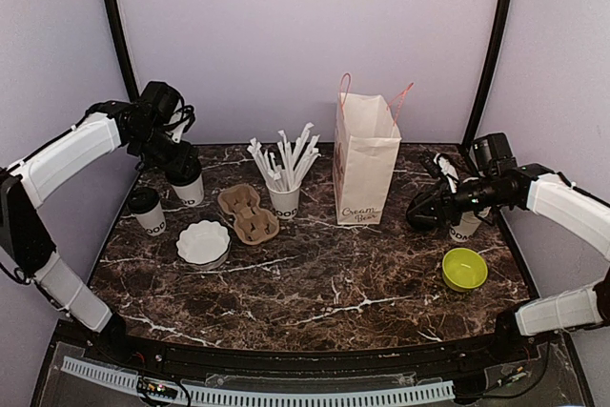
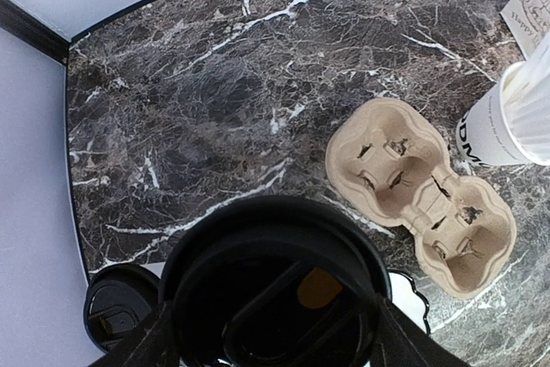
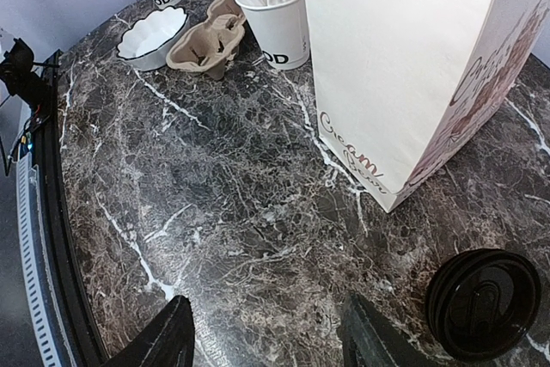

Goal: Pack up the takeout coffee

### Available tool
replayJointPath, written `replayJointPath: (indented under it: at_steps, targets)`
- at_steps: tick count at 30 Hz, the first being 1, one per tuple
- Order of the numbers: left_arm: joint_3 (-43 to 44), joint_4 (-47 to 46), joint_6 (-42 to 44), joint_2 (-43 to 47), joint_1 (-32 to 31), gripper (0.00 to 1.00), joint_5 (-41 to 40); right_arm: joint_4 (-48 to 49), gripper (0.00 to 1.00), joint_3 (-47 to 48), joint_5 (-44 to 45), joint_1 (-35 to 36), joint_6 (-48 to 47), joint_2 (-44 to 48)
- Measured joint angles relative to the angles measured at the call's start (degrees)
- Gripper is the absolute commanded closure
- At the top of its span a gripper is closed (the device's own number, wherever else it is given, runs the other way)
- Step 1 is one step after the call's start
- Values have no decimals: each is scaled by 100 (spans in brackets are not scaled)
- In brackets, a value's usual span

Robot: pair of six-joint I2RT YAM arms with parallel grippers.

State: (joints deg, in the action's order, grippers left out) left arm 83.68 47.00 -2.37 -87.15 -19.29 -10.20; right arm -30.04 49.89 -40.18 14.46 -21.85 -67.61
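Observation:
My left gripper will lower the held coffee cup toward the second lidded cup [image 1: 148,210] and release it beside that one on the tabletop, since the held cup still hangs raised.
One takeout coffee cup [image 1: 188,185], white with a black lid [image 2: 275,285], is at the back left, and my left gripper [image 1: 177,161] is shut on it from above; its fingers [image 2: 148,343] flank the lid. The second lidded cup [image 1: 148,210] stands just left of it on the table, and its lid shows in the left wrist view [image 2: 119,305]. A brown pulp two-cup carrier [image 1: 248,213] lies empty to the right, also in the left wrist view [image 2: 423,197]. A white paper bag [image 1: 365,164] stands open at mid-back. My right gripper [image 1: 420,211] is open and empty beside the bag.
A white cup of wrapped straws [image 1: 284,195] stands between carrier and bag. A white fluted bowl [image 1: 203,242] sits in front of the carrier. A stack of black lids [image 3: 483,302], a white cup [image 1: 465,227] and a green bowl [image 1: 464,269] are on the right.

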Motion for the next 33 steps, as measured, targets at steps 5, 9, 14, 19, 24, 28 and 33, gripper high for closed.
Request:
replayJointPath:
  at_steps: [5, 9, 14, 19, 24, 28, 33]
  targets:
    - [-7, -282, 24, -463, 444, 37, 249, 0, 41, -7, 15, 0, -7, 2]
    - [-4, -391, 24, -774, 778, 36, 315, 0, 41, -9, 22, 0, -17, 2]
    - [-4, -417, 22, -1036, 1032, 35, 380, -4, 42, -9, 22, 0, -37, -20]
    - [-4, -468, 17, -1266, 1152, 31, 546, -48, 41, -9, 22, 0, -61, -151]
    - [0, -527, -2, -1364, 1217, 25, 691, -50, 41, -9, 20, 0, -63, -166]
    - [17, -533, -9, -1388, 1268, 19, 741, -50, 41, -9, 20, 0, -63, -166]
    - [42, -507, -28, -1392, 1272, 2, 748, -52, 41, -9, 15, 0, -59, -166]
